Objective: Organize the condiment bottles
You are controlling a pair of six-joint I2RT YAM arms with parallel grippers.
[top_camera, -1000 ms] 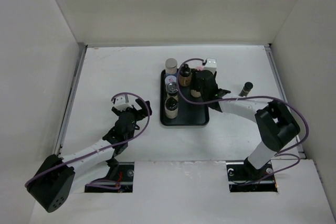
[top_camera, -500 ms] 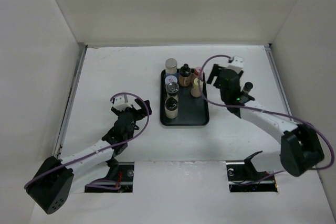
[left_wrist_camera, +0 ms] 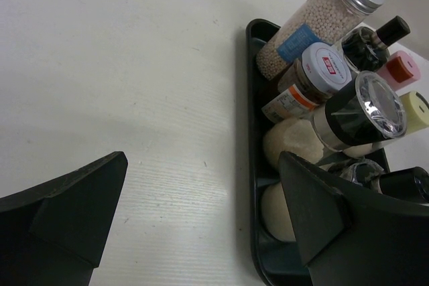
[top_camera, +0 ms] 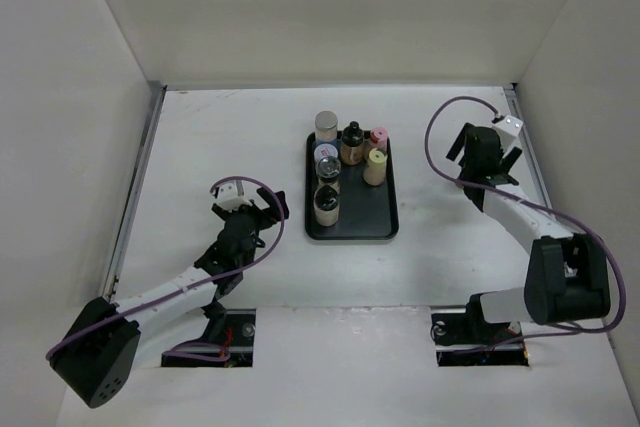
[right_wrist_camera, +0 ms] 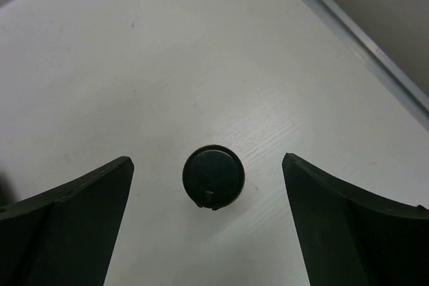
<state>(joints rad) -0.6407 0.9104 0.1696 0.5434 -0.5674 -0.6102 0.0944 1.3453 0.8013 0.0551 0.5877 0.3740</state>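
The right gripper moves down around the lone bottle's round black cap (right_wrist_camera: 213,177) next and closes. The cap sits below the gripper's open fingers with a gap on either side.
A flat black tray (top_camera: 388,209) in the middle of the table holds several condiment bottles: a grey-capped one (top_camera: 326,126), a black-capped one (top_camera: 351,141), a pink-capped one (top_camera: 377,136) and a cream-capped one (top_camera: 375,167). My right gripper (top_camera: 482,155) is open and hangs over a lone bottle right of the tray. In the right wrist view its round black cap (right_wrist_camera: 213,177) stands between the spread fingers (right_wrist_camera: 74,212), untouched. My left gripper (top_camera: 268,209) is open and empty just left of the tray. The left wrist view shows the tray rim (left_wrist_camera: 253,165) and the tall grey-capped shaker (left_wrist_camera: 322,15).
White walls enclose the table on three sides. A metal rail (right_wrist_camera: 355,38) runs along the right edge close to the lone bottle. Bare table lies between my left gripper and the left wall.
My right gripper has left the tray, swung right, and now hangs over the lone black-capped bottle. The cream-capped bottle stays standing in the tray. The left arm has not moved.
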